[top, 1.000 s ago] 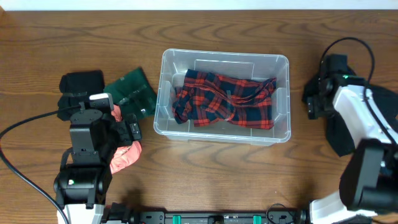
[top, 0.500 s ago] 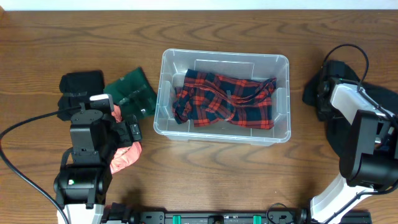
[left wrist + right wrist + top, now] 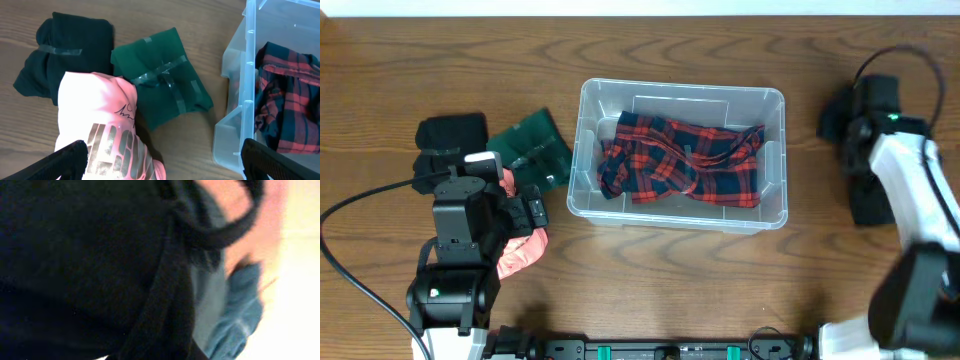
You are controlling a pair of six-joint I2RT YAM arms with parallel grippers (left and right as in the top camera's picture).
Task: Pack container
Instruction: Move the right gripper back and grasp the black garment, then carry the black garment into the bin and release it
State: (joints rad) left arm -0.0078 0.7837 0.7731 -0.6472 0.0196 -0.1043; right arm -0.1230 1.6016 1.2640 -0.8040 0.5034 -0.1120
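The container's top is open, so I should first lift the black garment with my right gripper to get it over the container. Then I should lower it onto the plaid garment [image 3: 684, 162].
The clear container [image 3: 775, 101] stands mid-table with a red and navy plaid garment [image 3: 680, 160] inside. Left of it lie a taped green bundle [image 3: 535, 150], a black bundle [image 3: 450, 135] and a pink garment [image 3: 520, 255]. My left gripper [image 3: 523, 212] hovers open over the pink garment [image 3: 100, 125], its fingers wide apart, beside the container's wall [image 3: 235, 65]. At the far right, my right gripper [image 3: 842, 125] is shut on a black garment [image 3: 870, 200]. Black fabric [image 3: 75, 255] fills the right wrist view and hides the fingers.
The green bundle [image 3: 165, 85] and black bundle [image 3: 65, 50] lie just beyond the pink garment. Something blue [image 3: 240, 315] shows past the black fabric. A black cable [image 3: 350, 260] loops across the table at the left.
My right gripper has closed on the black garment, and its arm has mostly lifted, drawing the cloth along. The left arm has not moved.
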